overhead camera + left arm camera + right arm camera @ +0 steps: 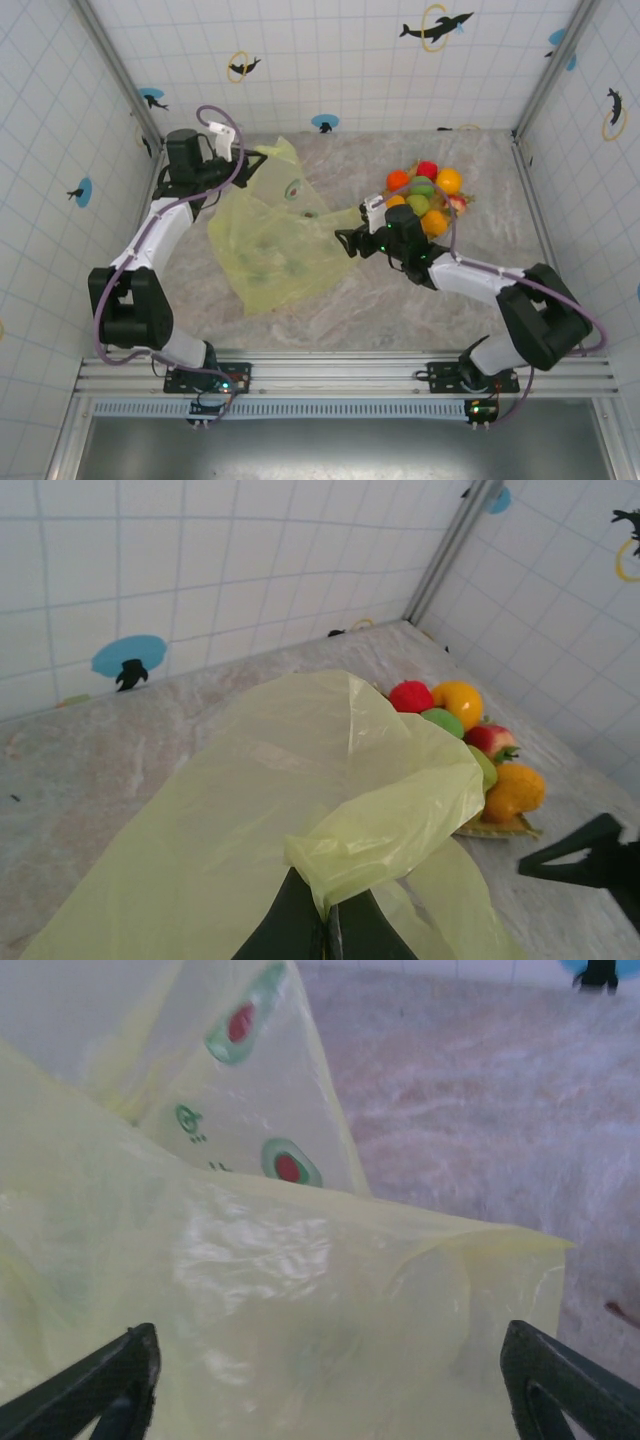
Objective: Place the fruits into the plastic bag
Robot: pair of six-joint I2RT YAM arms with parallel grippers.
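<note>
The pinched fold of the bag point(275, 240) should move slightly down and outward with my left gripper next. It will then be released, so that the raised part of the bag sinks onto the tabletop point(312, 163).
The plastic bag point(275, 240) lies crumpled on the table, translucent yellow-green with red-and-green prints point(288, 1164). My left gripper point(258, 160) is shut on a fold of its far corner point(335, 920) and holds that edge up. My right gripper point(345, 243) is open at the bag's right edge. Its two dark fingertips point(120, 1380) stand wide apart with the bag's film point(330, 1300) between them, not pinched. The fruits point(425, 195) are piled to the right: red point(411, 696), yellow-orange point(458, 702), green point(443, 721) and orange point(515, 790) ones. Faint greenish shapes point(268, 250) show through the bag; I cannot tell what they are.
The fruits rest in a woven straw-coloured basket point(495, 828) just behind my right wrist. Tiled walls with dolphin stickers close in the left, back and right. The arm bases and a metal rail point(340, 370) run along the near edge.
</note>
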